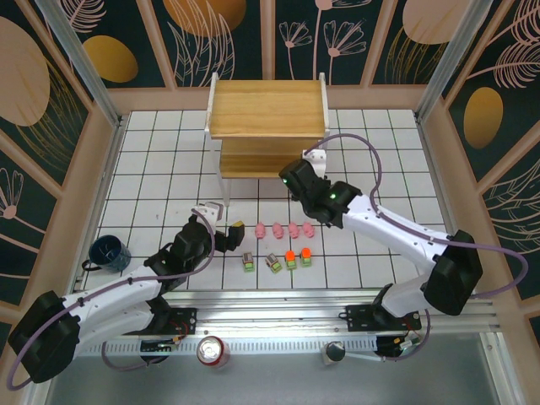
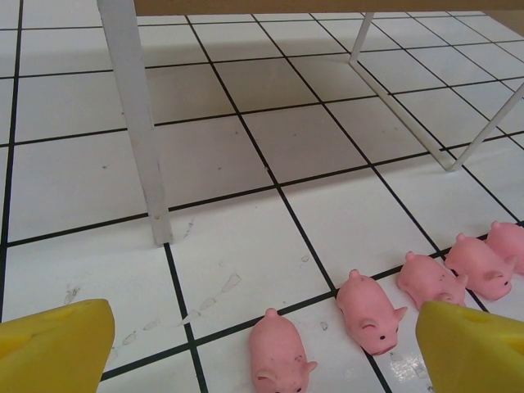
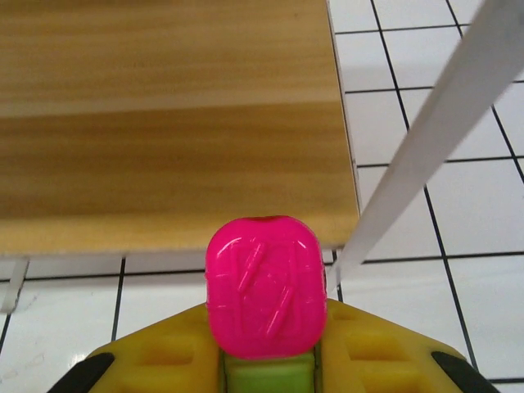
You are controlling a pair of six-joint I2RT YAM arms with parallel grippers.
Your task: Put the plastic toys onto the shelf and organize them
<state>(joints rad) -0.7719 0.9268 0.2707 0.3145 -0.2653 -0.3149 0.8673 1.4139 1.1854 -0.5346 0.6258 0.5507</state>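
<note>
Next, the right gripper moves outward over the lower board's near corner (image 3: 307, 201) and down onto the board. It then releases the blocky piece (image 3: 262, 295), since that corner is bare.
The shelf (image 1: 266, 118) stands at the back of the tiled table. My right gripper (image 1: 297, 175) hovers by the front right corner of its lower board, shut on a blocky piece (image 3: 262, 295) with a magenta top and green base. In the right wrist view the wooden board (image 3: 164, 123) lies just beyond it, with a white leg (image 3: 426, 164) to the right. Several pink pigs (image 1: 285, 229) lie in a row. Two grey-topped pieces (image 1: 248, 261) and two orange-topped ones (image 1: 298, 256) sit in front. My left gripper (image 1: 232, 234) is open, left of the pigs; the nearest pig (image 2: 281, 356) lies just beyond its yellow fingertips (image 2: 49, 348).
A dark blue mug (image 1: 110, 251) sits at the table's left edge beside the left arm. A red soda can (image 1: 213, 350) stands on the rail at the front. The shelf's thin white legs (image 2: 135, 123) rise just beyond the pigs.
</note>
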